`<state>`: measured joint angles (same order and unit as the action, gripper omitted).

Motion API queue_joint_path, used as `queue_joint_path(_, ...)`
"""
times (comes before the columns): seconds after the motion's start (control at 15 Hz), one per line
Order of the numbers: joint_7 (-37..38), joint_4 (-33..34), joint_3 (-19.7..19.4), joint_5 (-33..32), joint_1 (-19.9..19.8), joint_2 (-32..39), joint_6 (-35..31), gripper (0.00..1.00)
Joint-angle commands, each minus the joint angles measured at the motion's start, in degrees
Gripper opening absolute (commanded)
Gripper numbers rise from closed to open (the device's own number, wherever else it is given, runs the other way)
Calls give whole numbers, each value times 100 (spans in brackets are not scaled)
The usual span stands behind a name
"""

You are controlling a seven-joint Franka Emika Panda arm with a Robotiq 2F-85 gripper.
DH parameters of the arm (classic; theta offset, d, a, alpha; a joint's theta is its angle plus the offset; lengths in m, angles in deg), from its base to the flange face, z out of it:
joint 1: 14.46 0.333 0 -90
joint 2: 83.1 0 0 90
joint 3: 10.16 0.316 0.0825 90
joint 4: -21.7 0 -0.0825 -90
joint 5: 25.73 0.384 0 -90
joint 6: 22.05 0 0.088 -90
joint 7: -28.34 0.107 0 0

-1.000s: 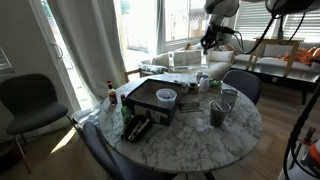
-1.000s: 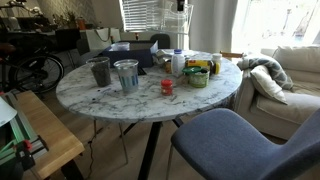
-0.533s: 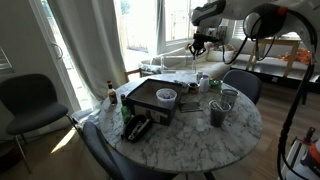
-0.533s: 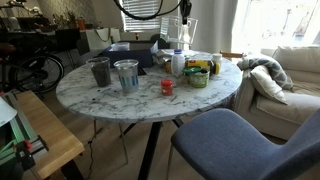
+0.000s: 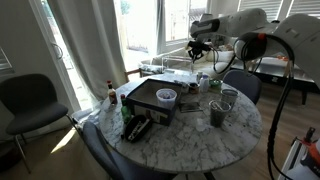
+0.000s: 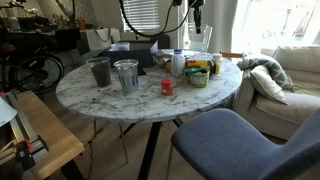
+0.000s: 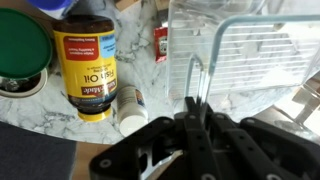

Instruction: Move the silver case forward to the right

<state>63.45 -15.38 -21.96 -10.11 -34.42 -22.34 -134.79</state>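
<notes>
My gripper lowers the clear container (image 7: 245, 55) down onto the open marble (image 7: 222, 92) beside the small white bottle next and releases the container's rim there.
The case (image 7: 245, 55) is a clear-walled box with a wire grid, at the upper right of the wrist view. It has a thin clear rim on its near edge, held between my fingertips. In an exterior view it shows faintly at the table's far side (image 5: 178, 72). My gripper (image 7: 197, 108) has its two black fingers closed on the case's near rim and points down. It is holding the case up by that rim. It hangs above the far side of the table in both exterior views (image 5: 197, 45) (image 6: 197, 15).
Left of the case stand a yellow-labelled fish oil bottle (image 7: 85, 70), a green lid (image 7: 22, 50) and a small white bottle (image 7: 130, 108). The round marble table (image 6: 120, 100) also holds clear plastic cups (image 6: 126, 75), a small jar with a red lid (image 6: 167, 87), a dark tray (image 5: 150, 97) and a white bowl (image 5: 166, 96).
The arm has swung in and come down from high above the window side toward the far side of the table. Nothing on the table has moved.
</notes>
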Motion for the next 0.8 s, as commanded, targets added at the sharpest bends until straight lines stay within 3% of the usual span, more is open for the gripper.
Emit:
queue_joint_path(0.0,574,829,52,-345,-98,665,-487,1)
queue_joint_path(0.6,806,1451,86,-1030,-107,1349,-461,3)
queue_joint_path(0.67,744,1502,123,-1034,-120,1374,-439,31)
queue_joint_path(0.73,696,1561,133,-1058,-121,1388,-439,31)
